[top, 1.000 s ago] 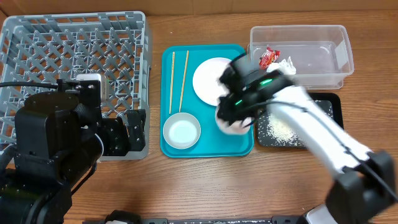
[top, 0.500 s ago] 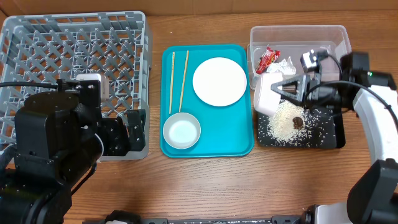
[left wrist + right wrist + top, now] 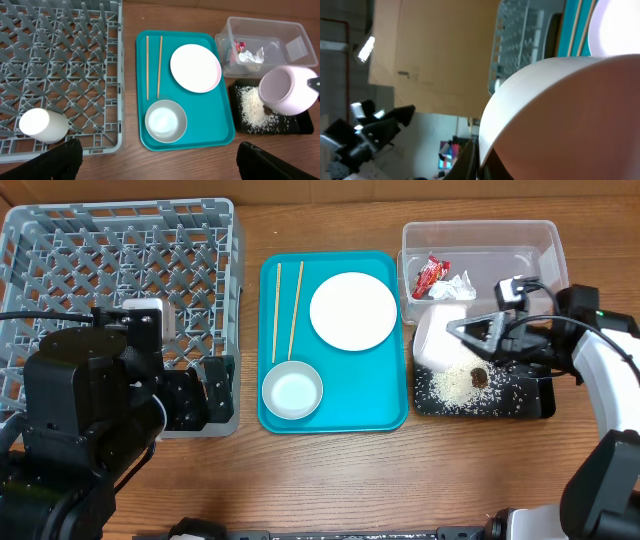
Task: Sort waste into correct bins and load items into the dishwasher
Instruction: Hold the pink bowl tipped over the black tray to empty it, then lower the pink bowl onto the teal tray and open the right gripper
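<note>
The black tray is below my right gripper, which next needs to swing to the left in the overhead view to the teal tray's empty near corner [image 3: 372, 387], turn the bowl upright, lower it and release it.
My right gripper [image 3: 462, 332] is shut on the rim of the small pinkish-white bowl [image 3: 438, 340]. It holds the bowl tipped on its side over the left end of the black tray [image 3: 530, 402]. Loose rice [image 3: 450, 385] and a brown morsel [image 3: 479, 377] lie on that tray. The bowl [image 3: 570, 115] fills the lower right of the right wrist view. The clear tub [image 3: 520, 240] holds the red-and-white wrapper [image 3: 432, 273] and the napkin [image 3: 456, 287]. Plate [image 3: 353, 311], chopsticks [image 3: 286, 310] and steel-grey bowl [image 3: 292, 391] lie on the teal tray [image 3: 385, 415]. The white cup [image 3: 42, 125] lies in the dish rack [image 3: 120, 270]. My left gripper [image 3: 165, 170] is open with nothing between its fingers.
The left arm's black body [image 3: 90, 420] covers the dish rack's front left corner. Bare wooden table [image 3: 330, 480] runs along the front. The teal tray sits between the rack and the two bins.
My right arm swung the pinkish bowl from over the teal tray to above the black tray and tipped it. More rice and the brown morsel now lie there. The left arm has not moved.
</note>
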`<state>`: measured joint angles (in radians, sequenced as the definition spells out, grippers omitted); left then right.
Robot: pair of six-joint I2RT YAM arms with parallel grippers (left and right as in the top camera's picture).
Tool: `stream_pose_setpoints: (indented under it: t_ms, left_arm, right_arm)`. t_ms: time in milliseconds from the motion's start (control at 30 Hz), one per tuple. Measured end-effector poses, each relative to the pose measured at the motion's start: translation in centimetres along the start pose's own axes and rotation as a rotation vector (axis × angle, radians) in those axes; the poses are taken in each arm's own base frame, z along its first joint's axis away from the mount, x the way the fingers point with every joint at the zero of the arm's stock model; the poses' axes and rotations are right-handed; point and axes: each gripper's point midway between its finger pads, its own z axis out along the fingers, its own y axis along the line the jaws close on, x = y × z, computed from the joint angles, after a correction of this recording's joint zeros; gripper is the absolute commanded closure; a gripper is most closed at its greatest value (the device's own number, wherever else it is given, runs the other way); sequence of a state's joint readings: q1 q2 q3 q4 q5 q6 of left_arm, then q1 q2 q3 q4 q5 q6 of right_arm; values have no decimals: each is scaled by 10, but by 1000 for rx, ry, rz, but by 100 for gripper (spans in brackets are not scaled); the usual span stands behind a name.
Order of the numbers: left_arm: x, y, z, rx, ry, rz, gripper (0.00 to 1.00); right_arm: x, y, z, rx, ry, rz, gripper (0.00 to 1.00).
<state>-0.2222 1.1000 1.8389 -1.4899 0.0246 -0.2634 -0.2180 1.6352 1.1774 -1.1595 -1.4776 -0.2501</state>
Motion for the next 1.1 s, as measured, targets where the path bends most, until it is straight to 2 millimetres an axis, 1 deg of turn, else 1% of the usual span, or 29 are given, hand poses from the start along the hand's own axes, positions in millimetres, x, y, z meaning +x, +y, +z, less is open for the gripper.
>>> stream_pose_setpoints:
  t_ms: [67, 133, 267, 367, 433, 500, 633, 700, 800, 900, 933, 1000, 1033, 1100]
  left_arm:
    - [0, 0, 0, 0, 0, 0, 0]
    - [0, 0, 0, 0, 0, 0, 0]
    - [0, 0, 0, 0, 0, 0, 0]
    - [0, 0, 0, 0, 0, 0, 0]
    - [0, 0, 0, 0, 0, 0, 0]
    - [0, 0, 0, 0, 0, 0, 0]
    - [0, 0, 0, 0, 0, 0, 0]
    - [0, 0, 0, 0, 0, 0, 0]
    - [0, 0, 0, 0, 0, 0, 0]
    - [0, 0, 0, 0, 0, 0, 0]
    - [0, 0, 0, 0, 0, 0, 0]
    - [0, 0, 0, 0, 0, 0, 0]
    - [0, 0, 0, 0, 0, 0, 0]
    - [0, 0, 0, 0, 0, 0, 0]
  right_arm:
    - [9, -6, 16, 73, 71, -3, 96]
    - [20, -15, 36, 185, 162, -16, 96]
    - [46, -37, 78, 505, 339, -87, 96]
    - [65, -53, 104, 723, 405, -167, 96]
    - [78, -63, 116, 845, 425, -209, 96]
    - [85, -71, 125, 944, 416, -252, 96]
    - [82, -83, 142, 1068, 350, -332, 96]
    - [81, -91, 147, 1103, 336, -346, 96]
    - [81, -109, 152, 1154, 335, -344, 96]
    - [81, -133, 153, 1208, 352, -320, 96]
    - [82, -138, 152, 1220, 358, -315, 95]
    - [83, -146, 150, 1241, 369, -304, 84]
    - [83, -148, 149, 1248, 369, -303, 77]
    - [84, -148, 148, 1252, 378, -309, 73]
